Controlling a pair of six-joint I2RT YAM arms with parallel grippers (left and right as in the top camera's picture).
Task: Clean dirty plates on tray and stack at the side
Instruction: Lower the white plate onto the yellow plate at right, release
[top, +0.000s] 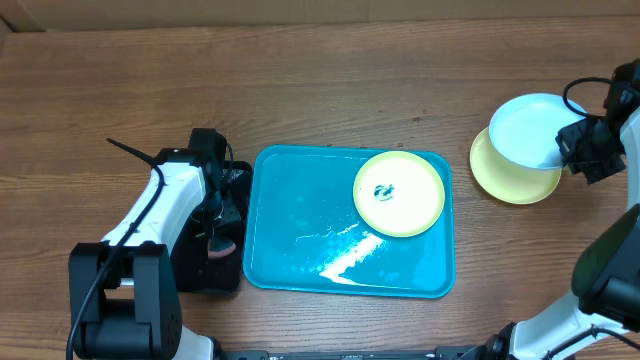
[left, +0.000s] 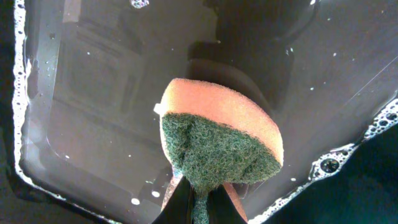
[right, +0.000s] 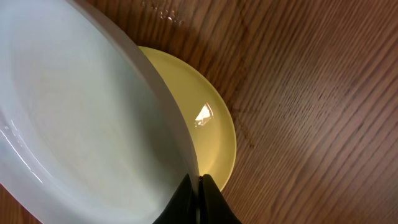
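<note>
The light blue plate hangs off-center above the yellow plate. The right gripper lowers it to the left in the overhead view next, stacking it there.
A yellow-green dirty plate with a dark scribble smudge lies in the upper right of the cyan tray. At the right, my right gripper is shut on the rim of a light blue plate, held tilted over a yellow plate that rests on the wood. My left gripper is shut on an orange sponge with a green scouring face, hanging over the soapy water of the black tray.
The black tray stands just left of the cyan tray, with foam along its edges. A white glare of light shows inside the cyan tray. Bare wooden table spreads behind both trays.
</note>
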